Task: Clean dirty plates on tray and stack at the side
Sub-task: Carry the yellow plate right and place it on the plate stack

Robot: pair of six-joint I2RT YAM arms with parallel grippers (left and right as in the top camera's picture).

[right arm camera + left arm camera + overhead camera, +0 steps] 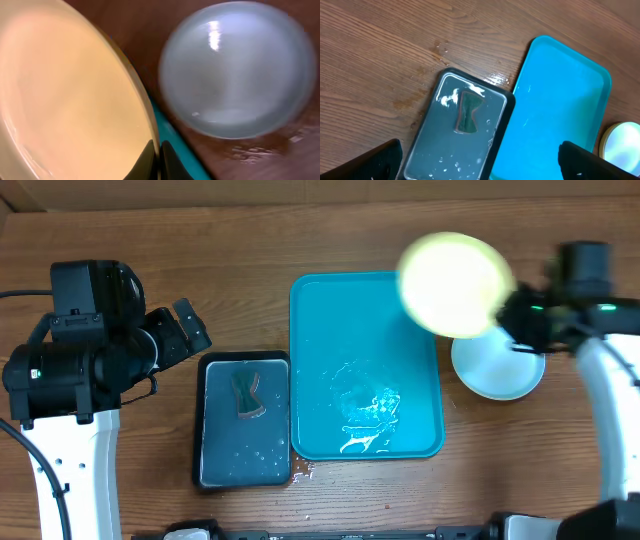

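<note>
My right gripper will next move back and down and let go of its yellow-green plate on the pale blue plate (495, 370) (237, 69), which is below the gripper and starts the side stack.
My right gripper (512, 310) is shut on the rim of a yellow-green plate (455, 284) and holds it in the air over the right edge of the turquoise tray (320, 360). In the right wrist view the fingers (159, 159) pinch that plate's rim (75, 95). A pale blue plate (495, 370) lies on the wood tabletop to the right of the tray and also shows in the right wrist view (235, 70). The tray holds water streaks and no plates. My left gripper (480, 162) is open and empty above the black tray. The third plate is under the pale blue plate, its yellow rim showing in the left wrist view.
A smaller black tray (245, 420) with water and a dark sponge (248, 395) sits left of the turquoise tray; both show in the left wrist view (465, 112). Water drops lie on the table near its corners. Bare wood tabletop (300, 230) surrounds them.
</note>
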